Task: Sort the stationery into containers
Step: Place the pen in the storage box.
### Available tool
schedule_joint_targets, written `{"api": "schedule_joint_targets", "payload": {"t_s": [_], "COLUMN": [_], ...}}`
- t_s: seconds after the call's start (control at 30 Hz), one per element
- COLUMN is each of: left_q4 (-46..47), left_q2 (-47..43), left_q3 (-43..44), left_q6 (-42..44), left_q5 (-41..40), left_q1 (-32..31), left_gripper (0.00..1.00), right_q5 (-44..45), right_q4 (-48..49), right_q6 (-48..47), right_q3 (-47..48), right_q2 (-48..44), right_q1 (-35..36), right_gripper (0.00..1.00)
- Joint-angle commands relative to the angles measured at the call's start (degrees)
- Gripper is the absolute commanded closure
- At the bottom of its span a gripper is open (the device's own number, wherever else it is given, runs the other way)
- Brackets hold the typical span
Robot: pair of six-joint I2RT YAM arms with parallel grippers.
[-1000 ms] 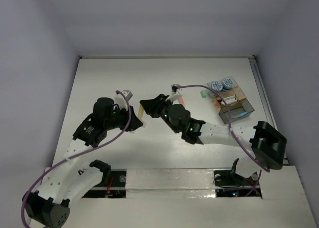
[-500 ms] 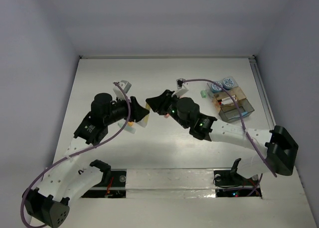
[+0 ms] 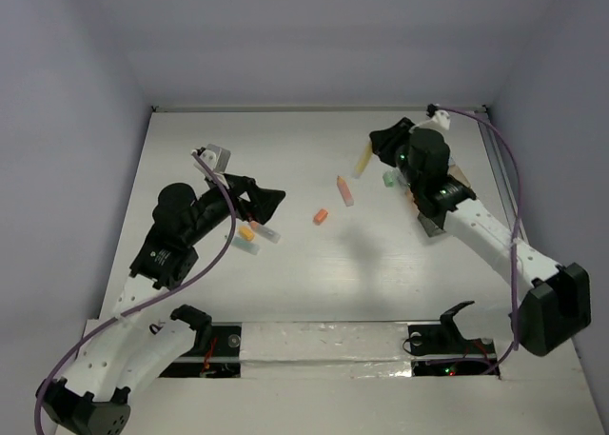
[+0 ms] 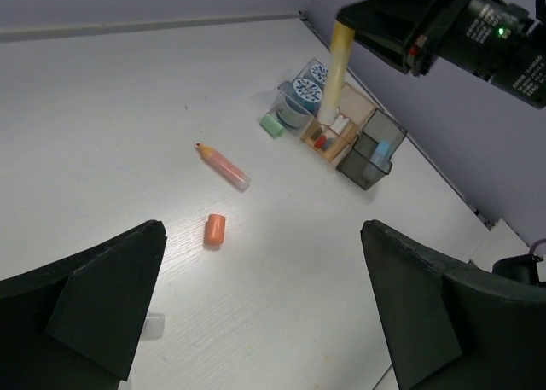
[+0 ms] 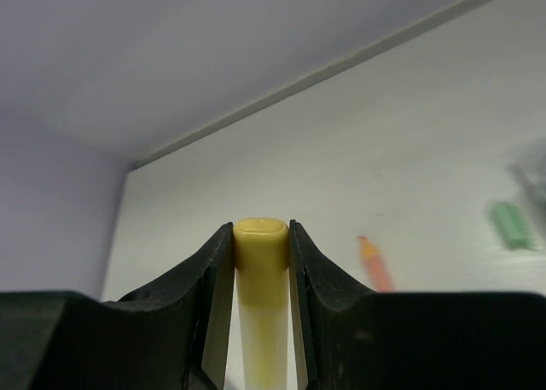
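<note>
The marker needs to go back, to the right in the top view, and down into the tray's dark section [image 3: 430,227] next with my right gripper, because there is room beside the blue piece in that section.
My right gripper [image 3: 371,152] is shut on a yellow-capped marker [image 5: 261,262], which hangs above the table just left of the container [image 4: 365,155]. That clear divided tray holds a few small pieces, and two tubs with patterned lids [image 4: 305,90] stand at its far end. In the top view my right arm hides most of it. My left gripper [image 4: 263,236] is open and empty over the table's left middle. An orange stub [image 4: 214,229], a pink pencil-like marker [image 4: 223,165] and a green eraser [image 4: 272,125] lie loose between the arms.
Beside my left gripper lie a yellow-orange piece [image 3: 247,232], a clear-capped stick [image 3: 266,233] and a pale piece [image 3: 245,247]. White walls close in the table at the back and both sides. A rail [image 3: 500,168] runs along the right edge.
My left gripper has opened and drawn back to the left. My right gripper has carried the yellow-capped marker from the table's middle over to the right, beside the container.
</note>
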Motion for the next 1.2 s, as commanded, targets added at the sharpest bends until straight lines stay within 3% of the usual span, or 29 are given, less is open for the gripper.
{"api": "schedule_joint_targets", "payload": {"t_s": [0.0,0.2,0.4,0.73,0.97,1.17], "left_q4": [1.72,-1.07,-1.88,-2.23,-2.23,-2.41], "left_q2": [-0.8,-2.2,-3.26,-3.26,-2.73,-2.47], "left_q3": [2.16,2.69,2.95,3.04,3.04,3.04], "left_q6": [0.99,2.83,3.36,3.72,3.8,3.98], "left_q5": [-0.83,-6.89,-8.3,-8.92,-8.65,-8.92], "left_q1": [-0.23,-4.88,-7.43,-7.97,-8.49,-8.49], "left_gripper": [0.01,0.01,0.01,0.01,0.01,0.01], "right_q5": [8.7,14.42,17.93,16.89,15.48,15.31], "right_q4": [-8.23,-13.18,-11.71,-9.59,-7.92,-8.18], "right_q6": [-2.72,-2.63,-1.76,0.61,2.2,0.62], "right_q3": [-7.98,-16.97,-19.96,-21.1,-23.04,-23.04], "right_q2": [-8.47,-19.55,-18.08,-10.69,-8.4,-9.54], "right_q1": [-5.47,-20.24,-28.32,-32.02,-32.03,-32.03], "right_gripper": [1.0,1.0,1.0,1.0,0.85,0.61]}}
